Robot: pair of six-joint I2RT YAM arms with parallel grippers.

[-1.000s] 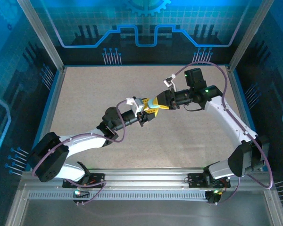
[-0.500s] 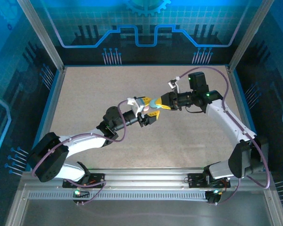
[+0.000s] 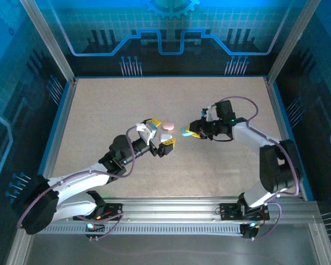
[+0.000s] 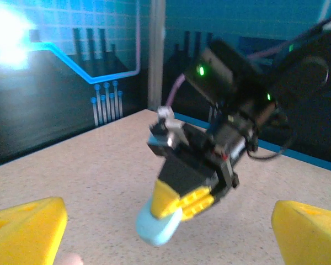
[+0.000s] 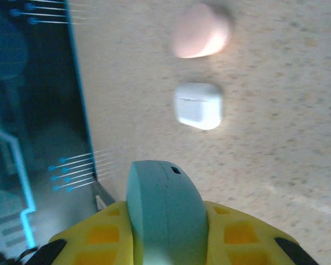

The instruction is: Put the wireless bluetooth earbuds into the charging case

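Next, my right gripper lowers the blue case onto the bare tabletop beside the white and pink cases and releases it, as that clear spot lies below the gripper.
A pale blue charging case (image 5: 165, 215), lid closed, sits clamped between the yellow fingers of my right gripper (image 5: 166, 237), which is shut on it. From above, that blue case (image 3: 185, 131) hangs just over the table at centre right. My left gripper (image 3: 159, 134) faces it from the left, open, with nothing between its fingers (image 4: 27, 229). The left wrist view looks straight at the blue case (image 4: 154, 227) in the right gripper's grip. No earbuds are in view.
A pink case (image 3: 167, 122) and a white case (image 3: 165, 136) lie on the speckled table (image 3: 110, 105) beside the left gripper; both cases also lie ahead in the right wrist view, pink (image 5: 201, 30) and white (image 5: 197, 105). Blue-lit walls enclose the table.
The left gripper has opened, let go of the blue case and drawn back to the left. The right gripper closed on the case and carried it right and lower.
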